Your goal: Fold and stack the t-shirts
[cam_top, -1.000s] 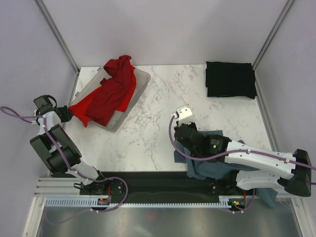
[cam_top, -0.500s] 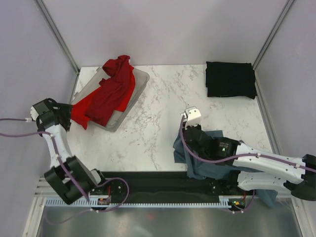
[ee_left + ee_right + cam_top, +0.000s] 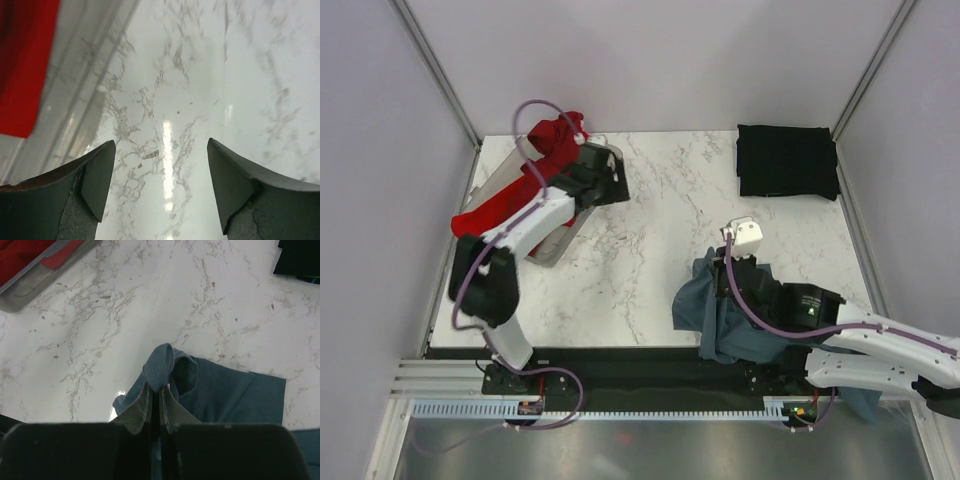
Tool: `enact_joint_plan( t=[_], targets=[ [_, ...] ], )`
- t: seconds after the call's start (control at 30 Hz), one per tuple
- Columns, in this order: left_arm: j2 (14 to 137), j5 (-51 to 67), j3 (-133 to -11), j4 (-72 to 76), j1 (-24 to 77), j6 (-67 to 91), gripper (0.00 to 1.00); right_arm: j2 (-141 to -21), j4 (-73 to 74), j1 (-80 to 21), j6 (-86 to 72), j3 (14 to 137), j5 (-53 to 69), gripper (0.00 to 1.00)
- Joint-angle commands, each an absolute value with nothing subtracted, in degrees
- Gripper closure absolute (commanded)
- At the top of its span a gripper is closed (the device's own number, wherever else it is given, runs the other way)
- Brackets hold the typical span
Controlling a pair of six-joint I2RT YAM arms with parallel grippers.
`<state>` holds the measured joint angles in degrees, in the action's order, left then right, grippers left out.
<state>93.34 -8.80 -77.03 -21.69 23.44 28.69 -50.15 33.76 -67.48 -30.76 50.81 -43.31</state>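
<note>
Next, my right gripper draws the fold of the bunched shirt outward to the right in the top view, toward the black t-shirt, then opens. The blue-grey t-shirt [image 3: 718,312] lies bunched.
The red t-shirt [image 3: 532,178] lies crumpled in the clear bin [image 3: 562,243], one end hanging over its left rim; a strip of this red t-shirt [image 3: 22,65] shows in the left wrist view. My left gripper [image 3: 614,186] hovers at the bin's right corner, open [image 3: 160,150] over bare marble with nothing between its fingers. The slate blue-grey t-shirt [image 3: 718,312] lies bunched at the near right. My right gripper [image 3: 729,278] is shut [image 3: 159,390] on a ribbed fold of that blue-grey t-shirt [image 3: 225,390], lifting it a little. The black t-shirt [image 3: 787,160] lies folded at the back right.
The bin's clear wall [image 3: 85,90] runs just left of my left fingers. The bin [image 3: 35,287] and the black t-shirt's corner [image 3: 302,257] show at the top of the right wrist view. Grey walls close in the marble table [image 3: 660,210] on three sides.
My left gripper has let go of the red t-shirt's edge, opened, and swung from the bin's left side to its right corner. My right gripper has carried the blue-grey fold to the right.
</note>
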Motion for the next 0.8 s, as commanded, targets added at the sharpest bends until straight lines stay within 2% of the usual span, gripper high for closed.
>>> enact_joint_plan(
  t=[0.0,0.27,0.37,0.47,0.53,0.63,0.77],
  targets=[
    [106.0,-10.1,-85.2,-30.9,25.9,19.9,0.20,-46.3,37.6,-67.3,-33.1,50.5,-45.7,1.00],
    [127.6,-19.2,-107.7,-43.0,21.7,17.3,0.21,-42.6,41.3,-67.3,-35.3,49.7,-46.1,1.00],
    [132.9,-17.5,-119.5,-48.0,13.0,18.9,0.20,-42.3,41.9,-67.3,-35.9,49.6,-46.1,1.00],
    [135.5,-13.8,-124.8,-51.1,7.6,21.4,0.20,-42.6,41.9,-67.4,-36.0,49.5,-46.5,1.00],
    [133.3,-12.7,-124.9,-52.7,4.8,22.8,0.20,-43.9,41.9,-67.3,-35.8,50.1,-47.5,1.00],
    [126.8,-11.3,-118.7,-52.5,5.9,23.6,0.19,-47.6,39.9,-67.3,-34.4,52.0,-48.7,1.00],
    [109.0,-7.8,-103.4,-49.9,9.6,24.6,0.18,-56.5,37.4,-66.2,-28.8,59.7,-50.4,1.00]
  ],
)
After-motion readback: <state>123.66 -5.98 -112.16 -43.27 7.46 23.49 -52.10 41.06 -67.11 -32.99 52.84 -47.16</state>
